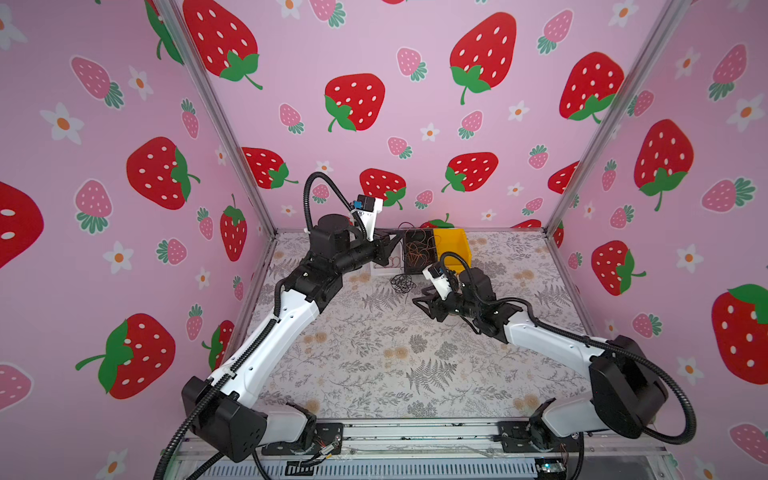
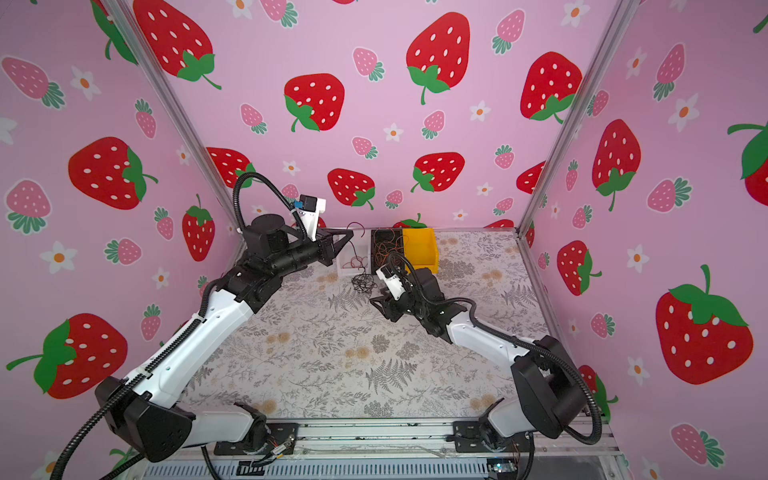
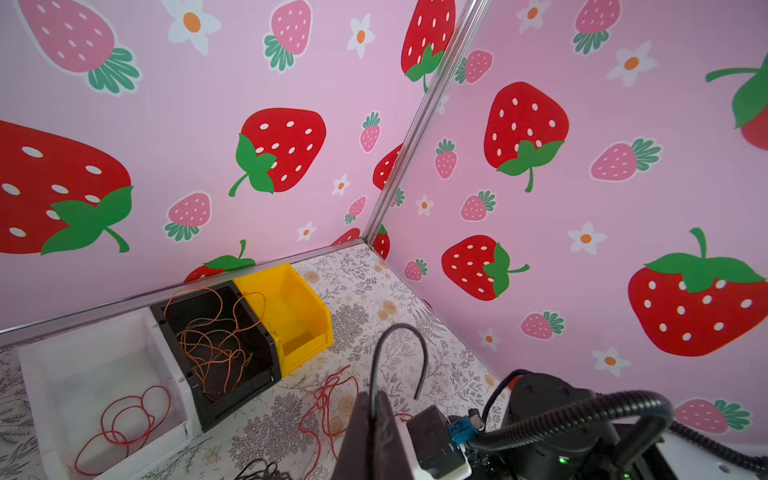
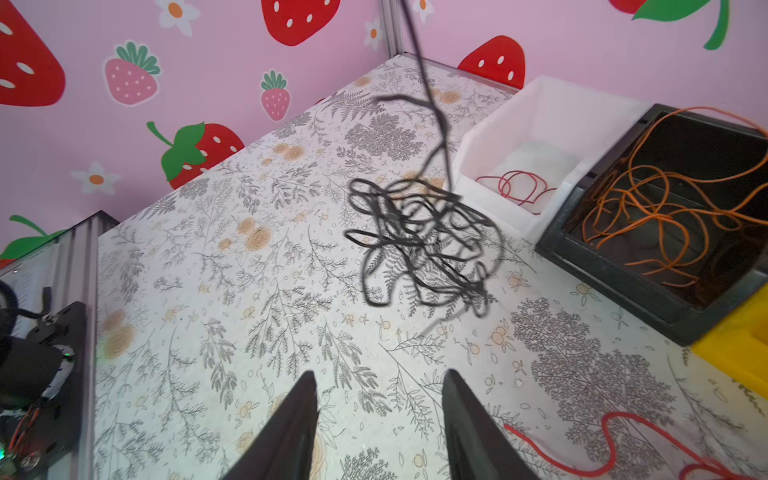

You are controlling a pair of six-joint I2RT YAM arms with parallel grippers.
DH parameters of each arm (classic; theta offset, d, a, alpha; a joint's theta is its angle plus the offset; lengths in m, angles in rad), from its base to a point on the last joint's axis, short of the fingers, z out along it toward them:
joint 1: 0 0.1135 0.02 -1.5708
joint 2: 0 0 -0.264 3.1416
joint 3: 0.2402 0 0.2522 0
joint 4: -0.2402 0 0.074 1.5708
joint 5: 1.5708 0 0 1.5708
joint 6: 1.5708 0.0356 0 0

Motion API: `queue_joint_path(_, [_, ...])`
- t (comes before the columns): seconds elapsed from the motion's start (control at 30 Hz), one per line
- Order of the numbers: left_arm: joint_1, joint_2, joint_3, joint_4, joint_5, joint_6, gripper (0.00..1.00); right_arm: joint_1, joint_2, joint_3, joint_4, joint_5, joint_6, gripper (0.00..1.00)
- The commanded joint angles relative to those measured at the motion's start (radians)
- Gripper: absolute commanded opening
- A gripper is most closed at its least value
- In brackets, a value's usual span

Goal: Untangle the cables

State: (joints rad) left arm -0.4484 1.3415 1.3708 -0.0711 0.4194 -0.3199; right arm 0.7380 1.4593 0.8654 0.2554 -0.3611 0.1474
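The black tangle's near loops spread apart outward of my open right gripper, so it should next move outward and close on one piece of the cable.
My left gripper is shut on a thin black cable, whose free end arcs over the fingers. Both top views show it raised near the bins. From the grip a strand runs down to a black tangle, blurred, low over the floral table; I cannot tell whether it touches. My right gripper is open and holds nothing, a short way from the tangle. A red cable lies loose on the table. Orange cables fill the black bin.
Three bins stand in a row at the back wall: a white one holding a red loop, the black one, and a yellow one with nothing in it. Pink strawberry walls enclose the table on three sides.
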Motion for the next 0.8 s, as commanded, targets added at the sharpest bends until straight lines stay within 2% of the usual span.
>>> queue_joint_path(0.0, [-0.010, -0.014, 0.064, 0.030, -0.042, -0.010, 0.00, 0.009, 0.032, 0.044, 0.090, 0.028, 0.005, 0.55])
queue_joint_path(0.07, [-0.015, -0.013, 0.074, 0.029, -0.047, -0.005, 0.00, 0.017, 0.051, 0.067, 0.086, 0.026, -0.007, 0.56])
queue_joint_path(0.2, [-0.018, -0.013, 0.085, 0.022, -0.054, 0.001, 0.00, 0.025, 0.065, 0.078, 0.132, -0.076, -0.022, 0.55])
queue_joint_path(0.37, [-0.026, -0.015, 0.089, 0.022, -0.050, 0.003, 0.00, 0.032, 0.075, 0.082, 0.152, -0.061, -0.035, 0.55])
queue_joint_path(0.47, [-0.032, -0.017, 0.096, 0.022, -0.047, 0.006, 0.00, 0.032, 0.092, 0.103, 0.125, -0.041, -0.053, 0.51])
queue_joint_path(0.57, [-0.034, -0.020, 0.104, 0.020, -0.050, 0.008, 0.00, 0.033, 0.095, 0.111, 0.113, -0.025, -0.065, 0.39])
queue_joint_path(0.7, [-0.037, -0.030, 0.108, 0.020, -0.057, 0.014, 0.00, 0.032, 0.079, 0.093, 0.120, 0.000, -0.072, 0.12])
queue_joint_path(0.77, [-0.037, -0.037, 0.108, 0.015, -0.070, 0.025, 0.00, 0.032, 0.068, 0.084, 0.118, 0.004, -0.081, 0.04])
